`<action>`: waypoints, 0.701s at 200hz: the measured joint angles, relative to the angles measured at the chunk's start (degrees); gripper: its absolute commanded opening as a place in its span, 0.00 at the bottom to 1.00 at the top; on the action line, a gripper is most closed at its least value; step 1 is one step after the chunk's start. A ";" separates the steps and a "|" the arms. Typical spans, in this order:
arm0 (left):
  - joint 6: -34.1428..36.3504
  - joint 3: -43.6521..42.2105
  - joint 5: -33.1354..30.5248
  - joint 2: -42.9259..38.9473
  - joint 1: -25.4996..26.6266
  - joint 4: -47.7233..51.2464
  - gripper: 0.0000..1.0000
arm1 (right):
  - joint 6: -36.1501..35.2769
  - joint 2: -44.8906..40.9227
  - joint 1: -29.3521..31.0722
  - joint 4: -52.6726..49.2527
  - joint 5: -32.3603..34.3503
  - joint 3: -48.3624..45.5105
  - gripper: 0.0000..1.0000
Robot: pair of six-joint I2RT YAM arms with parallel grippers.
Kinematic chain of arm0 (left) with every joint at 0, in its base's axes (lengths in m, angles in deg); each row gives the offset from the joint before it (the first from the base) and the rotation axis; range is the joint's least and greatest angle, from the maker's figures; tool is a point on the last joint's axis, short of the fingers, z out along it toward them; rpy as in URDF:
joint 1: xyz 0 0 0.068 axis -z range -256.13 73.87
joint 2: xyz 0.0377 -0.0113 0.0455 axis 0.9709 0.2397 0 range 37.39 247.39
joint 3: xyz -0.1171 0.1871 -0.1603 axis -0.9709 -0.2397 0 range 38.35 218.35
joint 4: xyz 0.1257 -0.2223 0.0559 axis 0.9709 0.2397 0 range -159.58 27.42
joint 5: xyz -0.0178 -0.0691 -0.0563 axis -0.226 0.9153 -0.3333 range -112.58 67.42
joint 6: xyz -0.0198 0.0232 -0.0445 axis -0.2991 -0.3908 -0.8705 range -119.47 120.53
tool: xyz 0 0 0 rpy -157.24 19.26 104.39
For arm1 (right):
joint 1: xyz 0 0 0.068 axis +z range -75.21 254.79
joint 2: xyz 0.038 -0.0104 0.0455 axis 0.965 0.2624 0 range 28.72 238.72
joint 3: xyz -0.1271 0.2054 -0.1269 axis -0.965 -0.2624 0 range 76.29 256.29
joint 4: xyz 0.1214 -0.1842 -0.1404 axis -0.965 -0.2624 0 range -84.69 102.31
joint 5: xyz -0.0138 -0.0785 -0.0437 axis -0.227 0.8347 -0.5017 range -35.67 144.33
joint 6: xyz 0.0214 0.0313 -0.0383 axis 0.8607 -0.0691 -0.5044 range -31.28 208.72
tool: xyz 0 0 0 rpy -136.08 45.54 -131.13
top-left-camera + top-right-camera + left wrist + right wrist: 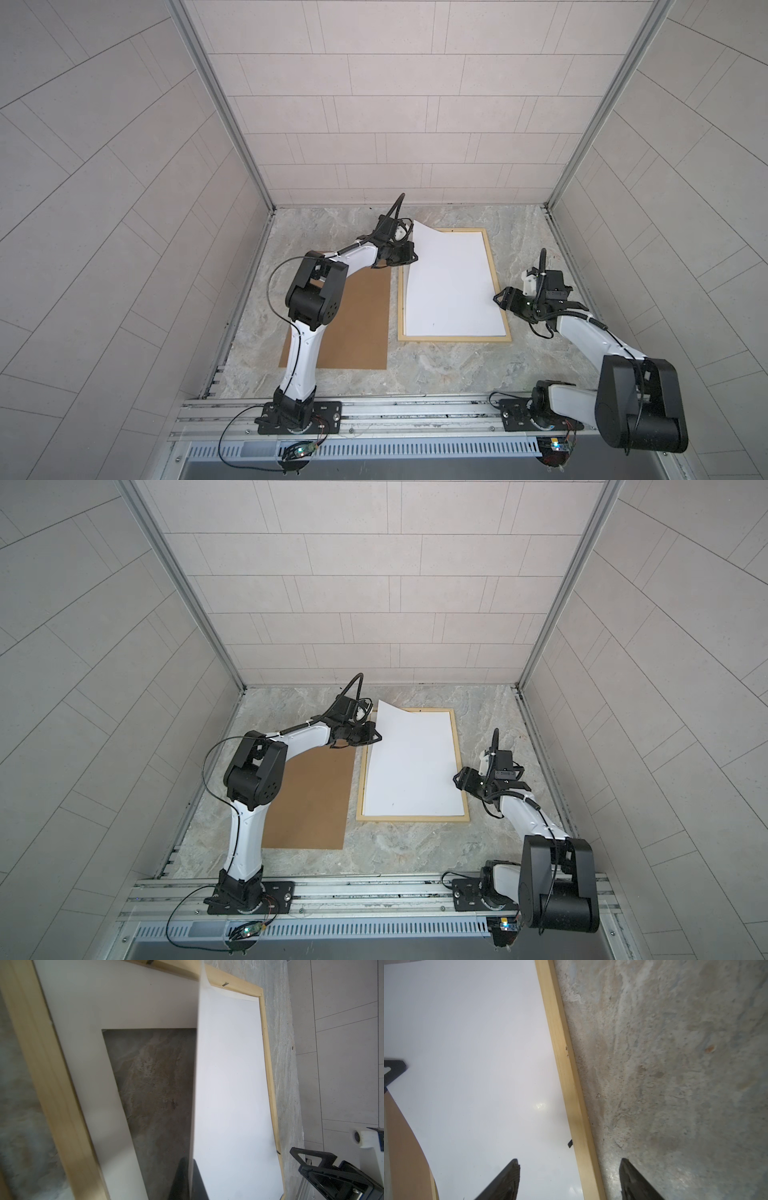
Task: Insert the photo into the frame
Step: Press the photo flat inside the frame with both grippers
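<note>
The photo's pinched edge is raised above the frame, so my left gripper needs to lower onto the piece of mat nearest the backing board [94, 1080] and release the photo.
The photo [451, 286] [413, 766] lies white back up over the pale wooden frame [453, 338] [411, 818] in both top views. Its right part rests inside the frame, while its left edge and far left corner are raised above the bars. My left gripper [413, 257] [378, 738] is shut on that raised left edge; the left wrist view shows the sheet [232, 1084] pinched between the dark fingers of the gripper [190, 1160]. My right gripper [498, 299] [458, 780] [569, 1160] is open, straddling the frame's right bar [566, 1076] with one finger over the photo [467, 1064].
A brown backing board [357, 324] [311, 804] lies flat left of the frame, partly under my left arm. Under the lifted sheet the frame [41, 1064] holds a white mat [83, 1022] with a window showing marble table. Walls close in on three sides; the metal rail [374, 411] runs along the front.
</note>
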 measured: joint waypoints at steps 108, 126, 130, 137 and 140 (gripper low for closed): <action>1.51 1.95 1.03 2.25 -1.11 2.67 0.00 | -0.02 2.56 0.00 1.20 -0.81 -0.02 0.73; 1.51 2.89 1.55 2.64 -1.16 3.28 0.00 | -0.02 2.56 0.02 1.25 -0.85 -0.02 0.73; 1.51 3.02 1.68 2.67 -1.16 3.37 0.00 | -0.02 2.56 0.02 1.29 -0.85 -0.02 0.73; 1.51 3.26 1.90 2.69 -1.16 3.61 0.00 | -0.02 2.56 0.02 1.38 -0.87 -0.02 0.73; 1.51 3.37 1.95 2.71 -1.16 3.67 0.00 | -0.02 2.56 0.02 1.40 -0.90 -0.02 0.73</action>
